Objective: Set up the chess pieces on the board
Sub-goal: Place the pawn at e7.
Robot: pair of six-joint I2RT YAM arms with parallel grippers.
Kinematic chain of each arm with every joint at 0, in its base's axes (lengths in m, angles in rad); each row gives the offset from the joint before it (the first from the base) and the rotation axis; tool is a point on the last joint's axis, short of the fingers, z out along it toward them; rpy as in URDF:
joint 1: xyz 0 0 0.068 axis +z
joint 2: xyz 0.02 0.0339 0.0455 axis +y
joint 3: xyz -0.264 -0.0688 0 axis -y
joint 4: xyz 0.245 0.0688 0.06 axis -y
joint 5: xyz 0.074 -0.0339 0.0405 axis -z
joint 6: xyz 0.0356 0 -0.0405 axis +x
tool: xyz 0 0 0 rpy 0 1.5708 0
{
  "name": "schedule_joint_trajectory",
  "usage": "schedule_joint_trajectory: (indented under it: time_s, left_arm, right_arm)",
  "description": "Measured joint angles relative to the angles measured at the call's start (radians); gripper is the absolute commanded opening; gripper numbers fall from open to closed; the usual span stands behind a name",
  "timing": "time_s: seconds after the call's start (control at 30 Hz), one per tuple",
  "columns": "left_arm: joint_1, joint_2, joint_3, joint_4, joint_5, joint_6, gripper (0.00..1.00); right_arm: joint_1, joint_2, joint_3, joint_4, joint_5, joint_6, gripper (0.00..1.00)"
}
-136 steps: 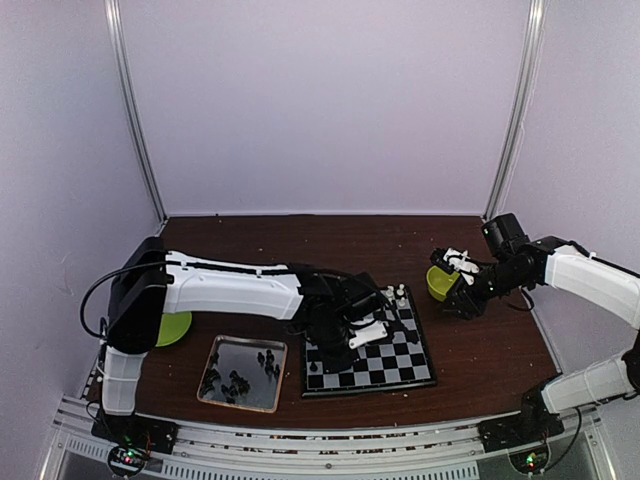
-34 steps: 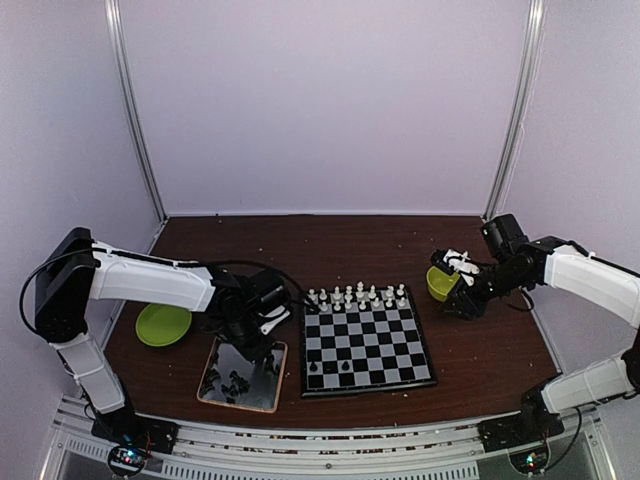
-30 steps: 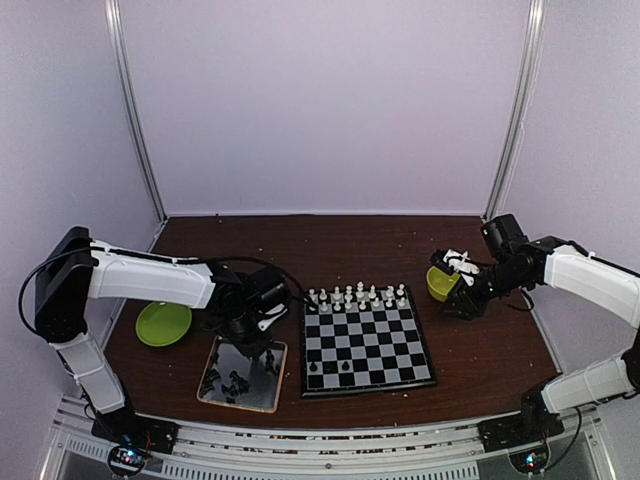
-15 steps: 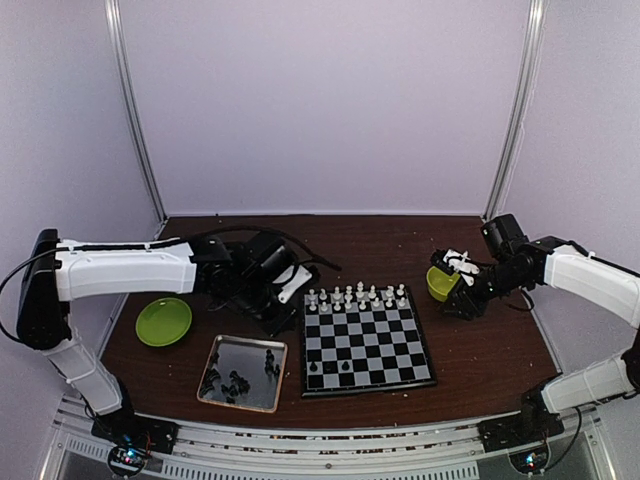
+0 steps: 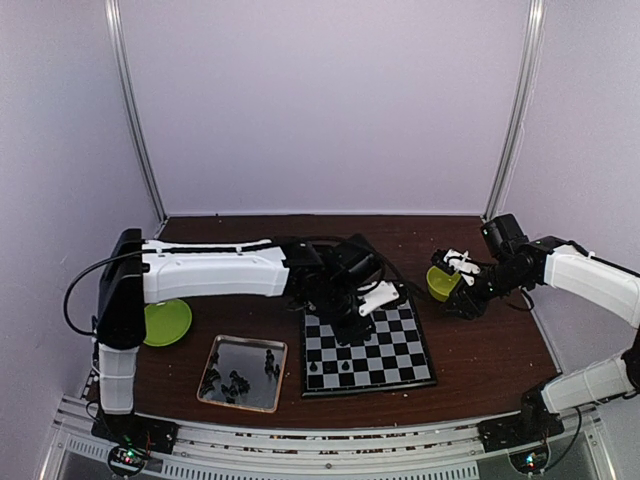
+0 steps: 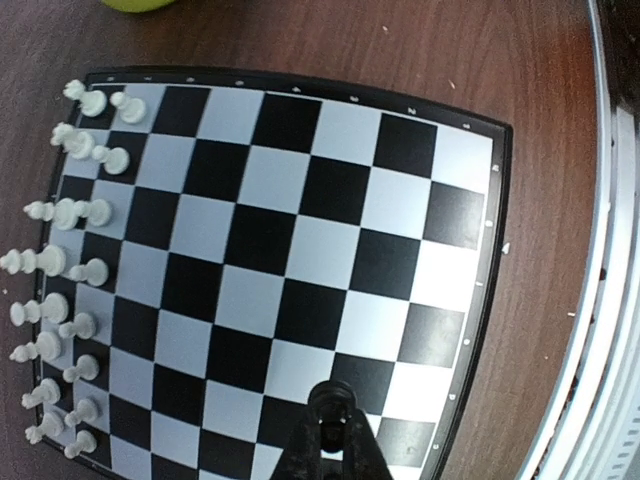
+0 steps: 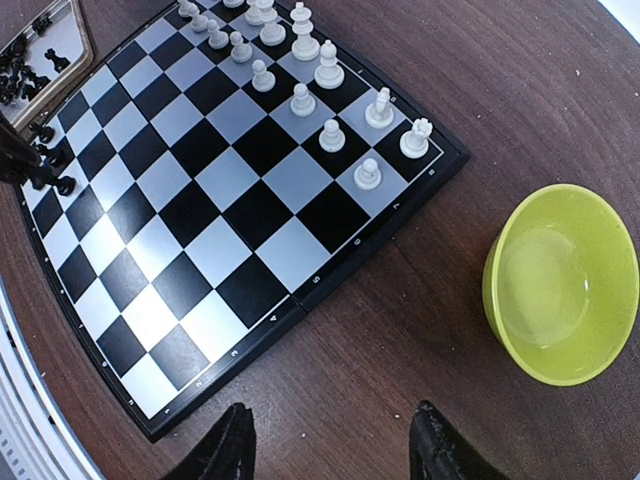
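Note:
Next, my left gripper comes down and releases the black chess piece on the empty dark square (image 5: 361, 366) beside the standing black pieces, to continue their row.
The board (image 5: 385, 350) lies mid-table. White chess pieces (image 6: 62, 262) stand in two rows on its far side, also in the right wrist view (image 7: 300, 70). Three black pieces (image 5: 330, 367) stand on its near left squares. My left gripper (image 5: 357, 308) hovers over the board, shut on a black chess piece (image 6: 336, 408) above the near squares (image 6: 290, 240). My right gripper (image 5: 462, 292) is open and empty, its jaws wide apart (image 7: 335, 445) over bare table just right of the board (image 7: 200, 210).
A shiny metal tray (image 5: 222, 352) with several black pieces (image 5: 238, 380) lies left of the board. A green bowl (image 5: 438, 284) sits by my right gripper, also in the right wrist view (image 7: 560, 290). A green plate (image 5: 165, 322) lies at the far left.
My left arm has swung from above the tray, back and right, to over the board, carrying a black piece. The right arm has not moved.

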Motion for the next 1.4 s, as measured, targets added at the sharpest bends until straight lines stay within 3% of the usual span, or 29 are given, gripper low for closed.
schedule_joint_trajectory:
  time_s: [0.2, 0.83, 1.4]
  left_arm:
    - [-0.045, 0.111, 0.095, -0.08, -0.016, 0.055, 0.01]
    - [-0.047, 0.188, 0.151, -0.211, -0.014, 0.117, 0.02]
    - [-0.047, 0.219, 0.175, -0.232, -0.042, 0.116, 0.03]
  right_arm:
    - [0.0, 0.007, 0.0, 0.0, 0.012, 0.0, 0.52]
    - [0.0, 0.028, 0.001, -0.003, 0.022, -0.001, 0.52]
    - [0.0, 0.034, 0.001, -0.008, 0.022, -0.001, 0.53]
